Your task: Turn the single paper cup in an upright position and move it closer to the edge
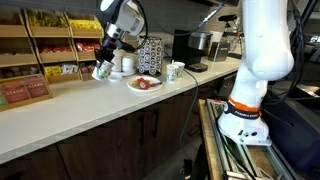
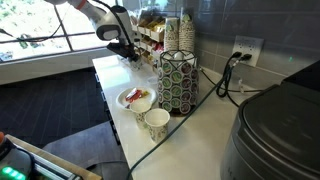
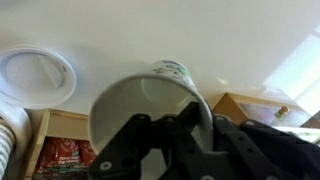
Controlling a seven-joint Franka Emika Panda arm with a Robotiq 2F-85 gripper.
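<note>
I should turn my gripper, carry the cup toward the countertop's long front edge and lower it upright onto the countertop (image 1: 108, 99), because the cup hangs tilted, away from that edge.
The single paper cup (image 1: 99, 71) is white with a green print and hangs tilted in my gripper (image 1: 105, 60), just above the pale countertop at its far end. In the wrist view the cup (image 3: 160, 90) fills the middle with its open rim towards the camera. My gripper (image 3: 178, 125) is shut on its rim, one finger inside and one outside. In an exterior view my gripper (image 2: 126, 49) is at the counter's far end, and the cup is hard to make out there. The edge (image 1: 100, 122) is the counter's long front rim, which also shows in an exterior view (image 2: 108, 105).
A plate with food (image 1: 145, 84) and two other small upright cups (image 1: 175, 70) stand further along the counter. There is a wire pod holder (image 2: 176, 80) with stacks of cups (image 2: 180, 30) behind it. A coffee machine (image 1: 200, 48) stands behind. Wooden snack shelves (image 1: 40, 45) line the wall.
</note>
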